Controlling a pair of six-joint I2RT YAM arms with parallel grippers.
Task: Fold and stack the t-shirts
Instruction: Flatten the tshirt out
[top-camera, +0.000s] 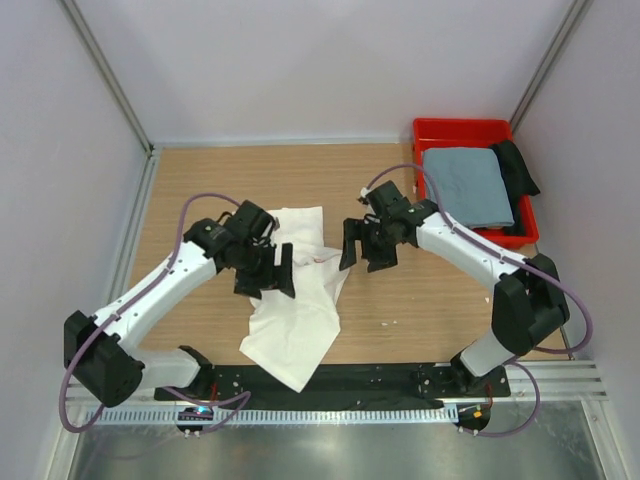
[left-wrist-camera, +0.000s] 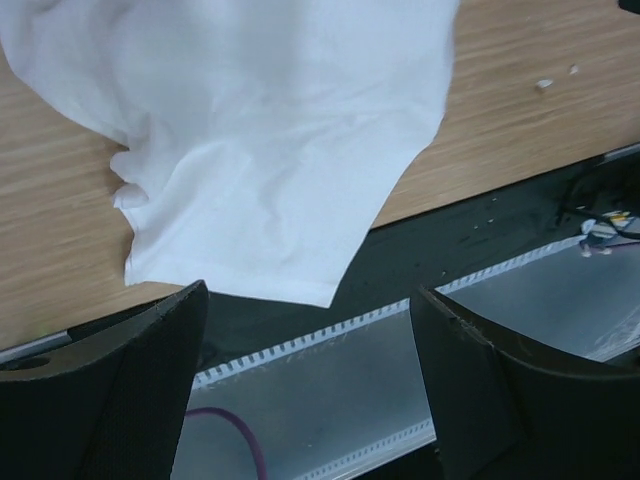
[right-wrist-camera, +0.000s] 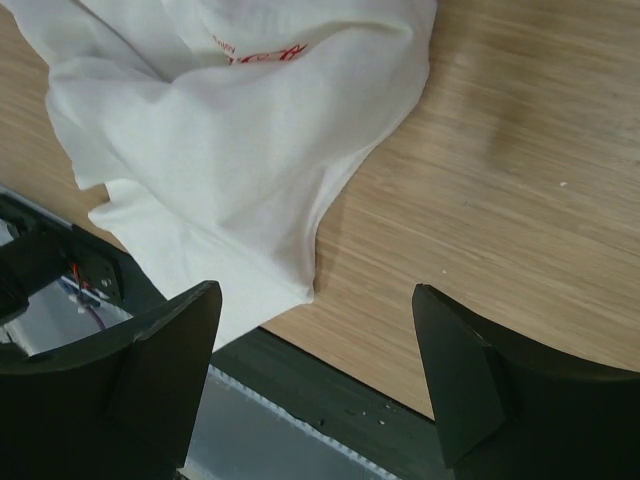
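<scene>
My right gripper lowers down and left in the top view onto the shirt's bulging edge by the red print next, since it hangs just beside the shirt.
The white t-shirt (top-camera: 300, 320) lies crumpled on the wooden table, one end hanging over the black strip at the near edge. It also fills the top of the left wrist view (left-wrist-camera: 270, 150) and the right wrist view (right-wrist-camera: 230, 150), where a bit of red print (right-wrist-camera: 260, 55) shows in a fold. My left gripper (top-camera: 268, 278) hovers over the shirt's left side, open and empty (left-wrist-camera: 310, 295). My right gripper (top-camera: 365, 250) hangs just right of the shirt, open and empty (right-wrist-camera: 318, 290). The grey-blue t-shirt (top-camera: 465, 185) lies folded in the bin.
The red plastic bin (top-camera: 460, 130) stands at the back right corner, with a black cloth (top-camera: 518, 170) beside the grey-blue shirt in it. Walls close the table on three sides. A black base strip (top-camera: 380, 380) and a metal rail run along the near edge.
</scene>
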